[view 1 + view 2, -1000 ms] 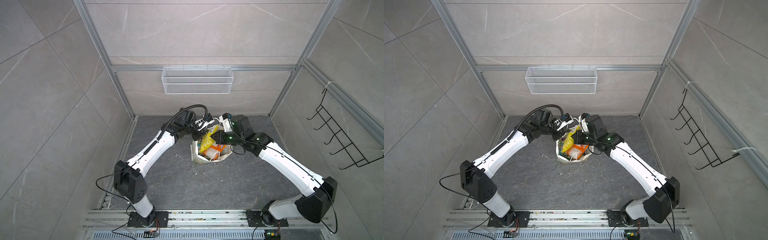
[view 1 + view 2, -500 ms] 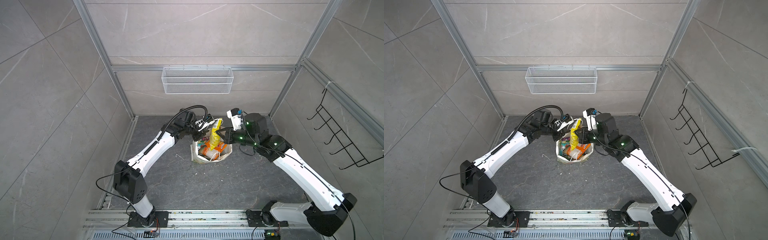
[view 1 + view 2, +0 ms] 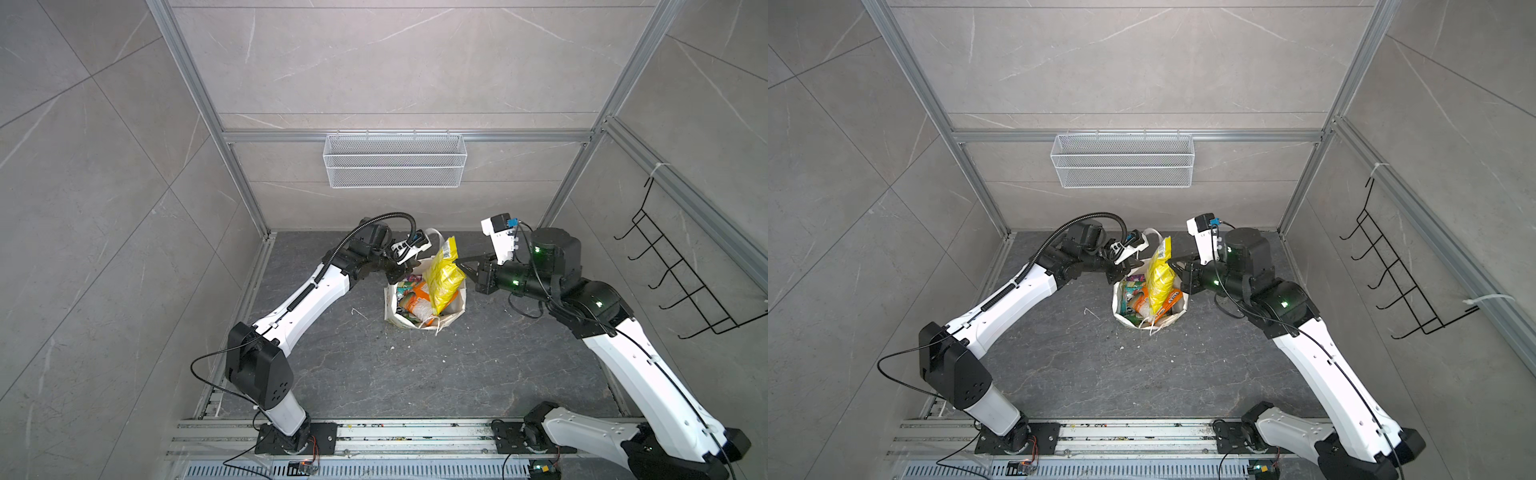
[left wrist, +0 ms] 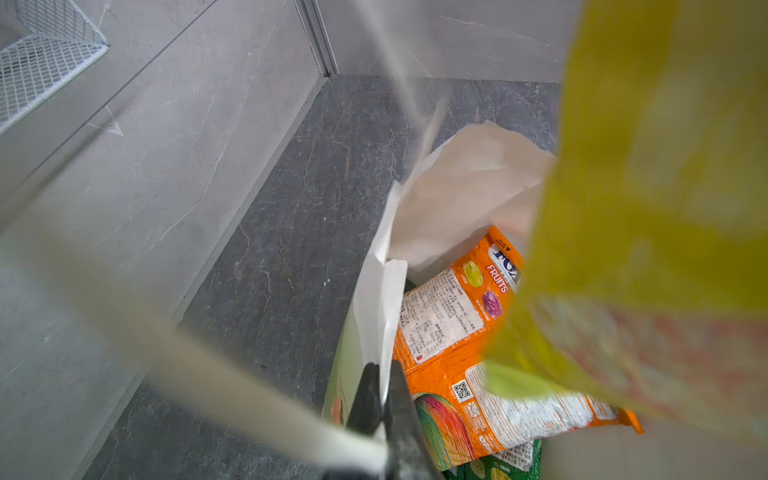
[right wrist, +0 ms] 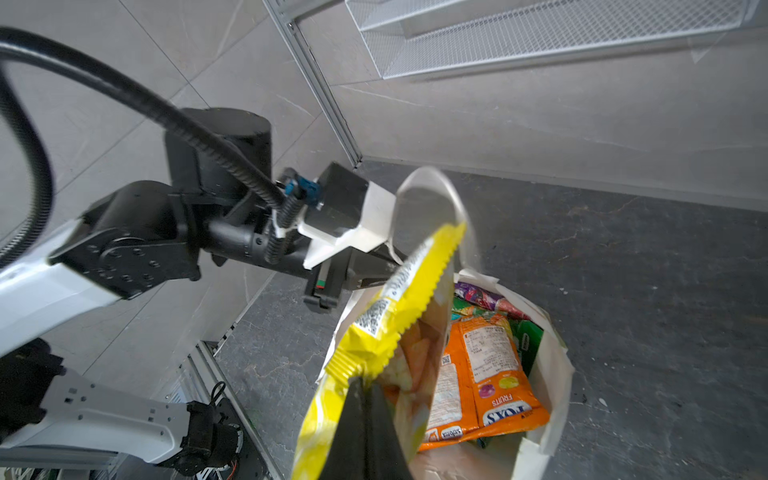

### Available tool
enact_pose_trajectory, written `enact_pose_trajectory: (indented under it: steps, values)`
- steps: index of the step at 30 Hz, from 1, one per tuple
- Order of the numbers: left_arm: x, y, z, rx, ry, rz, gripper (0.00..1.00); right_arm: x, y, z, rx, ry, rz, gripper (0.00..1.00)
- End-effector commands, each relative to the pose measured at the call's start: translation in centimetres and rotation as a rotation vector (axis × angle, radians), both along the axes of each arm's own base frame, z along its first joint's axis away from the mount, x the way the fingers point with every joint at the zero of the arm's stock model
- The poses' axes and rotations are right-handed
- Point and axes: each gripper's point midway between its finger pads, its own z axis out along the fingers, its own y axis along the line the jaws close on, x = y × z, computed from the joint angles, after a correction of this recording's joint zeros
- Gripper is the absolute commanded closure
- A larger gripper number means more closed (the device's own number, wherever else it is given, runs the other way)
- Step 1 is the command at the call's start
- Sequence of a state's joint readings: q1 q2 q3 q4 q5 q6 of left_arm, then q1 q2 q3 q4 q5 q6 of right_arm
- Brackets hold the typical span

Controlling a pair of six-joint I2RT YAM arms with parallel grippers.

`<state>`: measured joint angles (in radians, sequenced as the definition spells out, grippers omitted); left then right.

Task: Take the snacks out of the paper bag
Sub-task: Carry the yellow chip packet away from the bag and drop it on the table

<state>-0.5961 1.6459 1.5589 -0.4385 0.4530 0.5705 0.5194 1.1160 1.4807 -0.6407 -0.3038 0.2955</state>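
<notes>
My right gripper should next carry the yellow pouch toward the hook rack, lower it and let go of the pouch's edge, because bare floor beside the bag is below there.
The white paper bag (image 3: 392, 313) (image 3: 1120, 316) stands open on the grey floor with several snacks inside. My left gripper (image 3: 405, 272) (image 3: 1126, 270) (image 4: 384, 374) is shut on the bag's back left rim (image 4: 382, 299). My right gripper (image 3: 459, 262) (image 3: 1172, 262) (image 5: 365, 384) is shut on the top edge of a yellow pouch (image 3: 442, 274) (image 3: 1158, 278) (image 5: 386, 328), which hangs above the bag's mouth with its lower end just clear of the bag. Orange pouches (image 5: 494, 374) (image 4: 449, 332), a green one (image 5: 530, 340) and a purple one (image 5: 478, 295) lie in the bag.
A white wire mesh basket (image 3: 395, 166) (image 3: 1121, 166) hangs on the back wall. A black hook rack (image 3: 681, 282) is fixed to the right wall. The arm bases sit on a metal rail (image 3: 374, 432) at the front. Grey floor lies around the bag.
My right gripper has risen and pulled back to the right, drawing the yellow pouch up out of the bag. The left gripper has kept its hold on the rim.
</notes>
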Motion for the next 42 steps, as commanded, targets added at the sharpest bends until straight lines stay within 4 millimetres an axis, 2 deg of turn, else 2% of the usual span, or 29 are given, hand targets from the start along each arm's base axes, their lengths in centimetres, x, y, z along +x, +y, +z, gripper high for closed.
enact_pose_trajectory:
  steps: [1,6,10,13,19,22,25,27,31,32,34,36,42]
  values:
    - [-0.8,-0.4,2.5,-0.056,-0.066,-0.047,1.00,-1.8,-1.8,4.7,0.029,-0.146,-0.002,1.00]
    - [-0.7,-0.4,2.4,-0.051,-0.063,-0.045,1.00,-1.5,-4.0,4.8,0.015,-0.132,-0.065,1.00]
    - [-0.8,-0.4,2.7,-0.053,-0.075,-0.045,1.00,0.2,-8.3,4.2,-0.041,-0.142,-0.300,1.00]
    - [-0.7,-0.4,2.7,-0.056,-0.082,-0.046,1.00,2.1,-10.8,2.7,-0.118,-0.117,-0.429,1.00]
    - [-0.7,-0.7,3.0,-0.067,-0.076,-0.061,1.00,7.8,-17.5,-3.8,-0.456,0.041,-0.773,1.00]
    - [-0.6,-0.8,2.9,-0.072,-0.071,-0.061,1.00,10.6,-20.2,-7.9,-0.576,0.148,-0.855,1.00]
    - [-0.6,-0.9,2.8,-0.071,-0.059,-0.058,1.00,13.1,-22.1,-12.1,-0.653,0.284,-0.884,1.00]
    - [-0.6,-0.9,2.7,-0.074,-0.053,-0.057,1.00,14.8,-22.6,-14.3,-0.737,0.322,-0.867,1.00]
    - [-0.5,-1.0,2.8,-0.077,-0.052,-0.051,1.00,17.6,-25.1,-17.7,-0.943,0.370,-0.925,1.00]
    - [-0.4,-1.0,2.8,-0.075,-0.051,-0.049,1.00,18.3,-25.2,-18.5,-0.978,0.375,-0.910,1.00]
    - [-0.2,-1.1,2.7,-0.074,-0.051,-0.044,1.00,20.0,-23.8,-21.3,-1.041,0.385,-0.755,1.00]
    - [-0.1,-1.1,2.6,-0.076,-0.048,-0.047,1.00,21.2,-23.6,-23.1,-1.093,0.370,-0.697,1.00]
    - [0.1,-1.5,2.7,-0.087,-0.042,-0.053,1.00,22.5,-24.0,-27.3,-1.255,0.315,-0.557,1.00]
